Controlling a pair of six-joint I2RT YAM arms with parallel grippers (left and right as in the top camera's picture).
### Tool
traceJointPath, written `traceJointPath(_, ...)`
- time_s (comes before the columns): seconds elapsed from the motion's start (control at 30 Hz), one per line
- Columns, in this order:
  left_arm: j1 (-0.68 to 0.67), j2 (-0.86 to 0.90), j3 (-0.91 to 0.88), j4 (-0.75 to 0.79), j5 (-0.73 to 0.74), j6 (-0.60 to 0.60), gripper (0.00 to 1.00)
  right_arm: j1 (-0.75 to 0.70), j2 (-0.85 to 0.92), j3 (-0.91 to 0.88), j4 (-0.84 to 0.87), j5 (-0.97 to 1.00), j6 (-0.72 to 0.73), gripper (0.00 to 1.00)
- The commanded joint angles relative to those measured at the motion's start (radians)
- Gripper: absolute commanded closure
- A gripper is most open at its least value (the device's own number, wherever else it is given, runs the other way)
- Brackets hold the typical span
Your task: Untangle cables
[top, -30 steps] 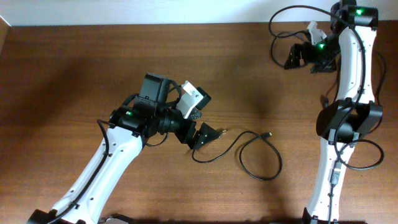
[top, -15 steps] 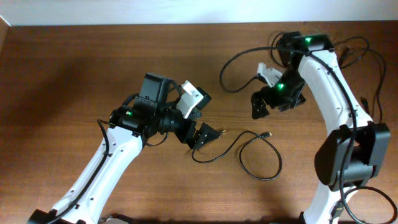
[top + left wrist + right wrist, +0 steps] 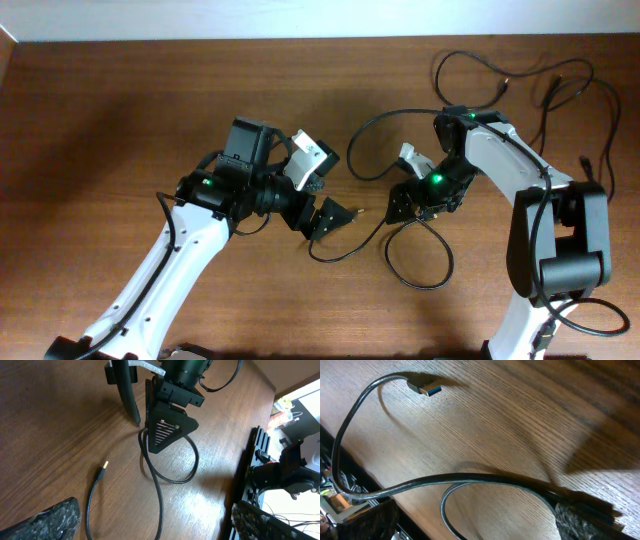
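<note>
The black cable's upper strand already spans the open fingers of my right gripper just above it. The gripper lowers slightly onto it next and closes.
A thin black cable lies in a loop at mid-table, and its gold-tipped plug points away from my left gripper. In the left wrist view that cable runs between my left gripper's wide-open fingers, with the plug just ahead. My right gripper is low over the loop's top, facing the left one. Its fingers are wide apart, and a cable crosses between them against the right finger. A blue-tongued USB plug lies on the wood. Another cable arc curves behind the right gripper.
More thin black cord snakes across the back right of the table. The wall edge runs along the back. The two grippers are close together at mid-table.
My right arm has swung from the back right corner to mid-table and come down at the cable loop, with a cable arc trailing along. My left arm has not moved.
</note>
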Motion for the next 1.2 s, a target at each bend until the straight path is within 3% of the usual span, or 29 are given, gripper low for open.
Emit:
traceJointPath(0.0, -0.001, 0.000, 0.008, 0.001, 0.003, -0.006, 0.01, -0.001, -0.003, -0.026, 0.057, 0.040, -0.087, 0.01)
traceJointPath(0.07, -0.001, 0.000, 0.008, 0.001, 0.003, -0.006, 0.01, -0.001, -0.003, -0.069, 0.078, 0.041, -0.172, 0.01)
traceJointPath(0.23, -0.001, 0.000, 0.008, 0.001, 0.003, -0.006, 0.01, -0.001, -0.003, -0.139, 0.202, 0.064, -0.140, 0.04)
traceJointPath(0.3, -0.001, 0.000, 0.008, 0.002, 0.003, -0.006, 0.01, -0.001, -0.003, -0.140, 0.221, 0.064, -0.140, 0.18)
traceJointPath(0.37, -0.001, 0.000, 0.008, 0.002, 0.003, -0.006, 0.01, -0.001, -0.003, -0.140, 0.224, 0.075, -0.140, 0.46)
traceJointPath(0.53, -0.001, 0.000, 0.008, 0.001, 0.003, -0.006, 0.01, -0.001, -0.003, -0.151, 0.228, 0.075, -0.140, 0.80)
traceJointPath(0.57, -0.001, 0.000, 0.008, 0.001, 0.003, -0.006, 0.01, -0.001, -0.003, -0.151, 0.228, 0.074, -0.140, 0.93)
traceJointPath(0.6, -0.001, 0.000, 0.008, 0.001, 0.003, -0.006, 0.01, -0.001, -0.003, -0.151, 0.228, 0.074, -0.140, 0.96)
traceJointPath(0.77, -0.001, 0.000, 0.008, 0.001, 0.003, -0.006, 0.01, -0.002, -0.003, -0.150, 0.243, 0.074, -0.103, 0.96)
traceJointPath(0.87, -0.001, 0.000, 0.008, 0.001, 0.003, -0.006, 0.01, -0.049, -0.003, -0.130, 0.282, 0.075, 0.029, 0.96)
traceJointPath(0.97, -0.001, 0.000, 0.008, 0.001, 0.003, -0.006, 0.01, -0.189, -0.003, -0.095, 0.302, 0.070, 0.276, 0.96)
traceJointPath(1.1, -0.001, 0.000, 0.008, 0.001, 0.003, -0.006, 0.01, -0.289, -0.003, 0.177, 0.092, 0.032, 0.345, 0.96)
traceJointPath(1.17, -0.001, 0.000, 0.008, 0.001, 0.003, -0.006, 0.01, -0.289, -0.005, 0.313, -0.024, 0.127, 0.421, 0.96)
